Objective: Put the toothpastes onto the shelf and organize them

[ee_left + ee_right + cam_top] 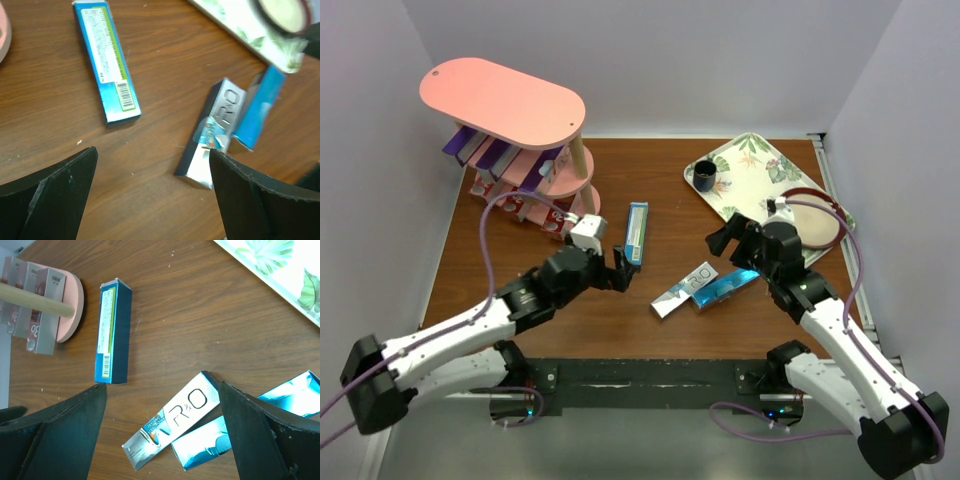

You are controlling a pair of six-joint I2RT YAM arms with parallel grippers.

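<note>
Next, my left gripper comes down with a turn onto the blue carton's barcode end (634, 254) (124, 97), because the carton lies slanted to the gripper's open fingers.
The pink three-tier shelf (505, 100) stands at the far left, with purple cartons (480, 152) on its middle board and red ones (535, 208) on the bottom board. Three toothpaste cartons lie on the table. A blue one (637, 232) is just ahead of my left gripper (623, 270). A silver-white one (685, 288) and a glossy blue one (728, 288) lie side by side below my right gripper (722, 243). Both grippers are open and empty above the table. The left wrist view shows the blue carton (106, 62) and the silver one (215, 132). The right wrist view shows the silver one (172, 425) between its fingers.
A leaf-patterned tray (755, 165) sits at the far right, holding a dark cup (705, 178) and a dark-rimmed dish (815, 225). Grey walls close in the table on the left, back and right. The shelf's bottom board (75, 300) shows in the right wrist view.
</note>
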